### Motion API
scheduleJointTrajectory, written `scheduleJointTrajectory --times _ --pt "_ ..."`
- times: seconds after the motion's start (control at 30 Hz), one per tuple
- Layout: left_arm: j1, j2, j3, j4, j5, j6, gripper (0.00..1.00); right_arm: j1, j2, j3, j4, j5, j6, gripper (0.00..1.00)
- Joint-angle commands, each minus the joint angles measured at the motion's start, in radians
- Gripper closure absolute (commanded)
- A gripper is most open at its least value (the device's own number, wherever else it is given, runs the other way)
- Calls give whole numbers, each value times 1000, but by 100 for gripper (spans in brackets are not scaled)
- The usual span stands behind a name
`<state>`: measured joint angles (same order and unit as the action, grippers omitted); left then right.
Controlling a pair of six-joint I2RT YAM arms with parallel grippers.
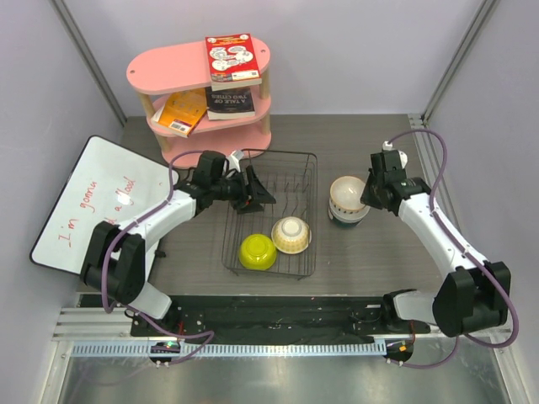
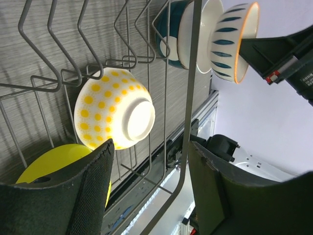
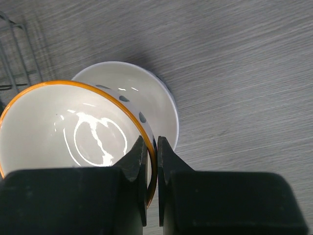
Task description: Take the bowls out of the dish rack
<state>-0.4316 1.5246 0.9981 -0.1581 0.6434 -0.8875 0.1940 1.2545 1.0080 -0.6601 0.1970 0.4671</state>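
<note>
Next, my right gripper lowers the orange-rimmed bowl (image 3: 73, 132) into the stack's upward-facing white bowl below. It then releases the bowl's rim, as the inside is open past it.
The black wire dish rack (image 1: 313, 181) stands mid-table and holds two upturned bowls: a yellow-green bowl (image 1: 257, 251) (image 2: 49, 166) and a white bowl with yellow dots (image 1: 291, 235) (image 2: 115, 115). My left gripper (image 1: 263, 197) (image 2: 149, 166) hovers open over the rack's middle, and only a rack wire (image 2: 188, 122) passes between its fingers. Right of the rack stands a stack of bowls (image 1: 347, 202) (image 2: 195, 34). Held above it is an orange-rimmed bowl (image 3: 73, 132) (image 2: 234, 41). My right gripper (image 1: 365, 194) (image 3: 150, 142) is shut on that bowl's rim.
A pink three-tier shelf (image 1: 168, 71) with books stands behind the rack. A whiteboard (image 1: 93, 202) lies at the left. The upright tines (image 2: 73, 54) of the rack rise close to my left fingers.
</note>
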Motion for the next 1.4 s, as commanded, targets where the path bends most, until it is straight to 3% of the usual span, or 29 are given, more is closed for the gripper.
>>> scheduleJointTrajectory --times 0.0,0.33,0.57,0.67,0.9,1.17,1.2,1.23,1.37 --pt "7 -53 5 -35 -7 42 39 -5 37 26 56 38 1 99" --pt "11 -57 -18 -41 -21 51 39 -7 62 -11 83 58 -7 95" --pt "13 -61 -15 -49 -24 55 39 -7 77 -14 86 48 -13 78" --pt "13 -60 -15 -47 -28 53 39 -7 75 -16 79 47 -15 65" --pt "13 -81 -7 -67 -44 64 40 -8 30 -32 53 56 -18 59" --pt "14 -78 16 -87 -48 71 40 -7 54 -28 51 25 -24 71" --pt "14 -80 16 -90 -48 73 40 -7 52 -29 50 24 -19 74" --pt "13 -77 14 -92 -48 74 40 -7 51 -29 53 22 -18 89" --pt "13 -72 13 -90 -48 74 40 -7 56 -32 59 28 -16 90"
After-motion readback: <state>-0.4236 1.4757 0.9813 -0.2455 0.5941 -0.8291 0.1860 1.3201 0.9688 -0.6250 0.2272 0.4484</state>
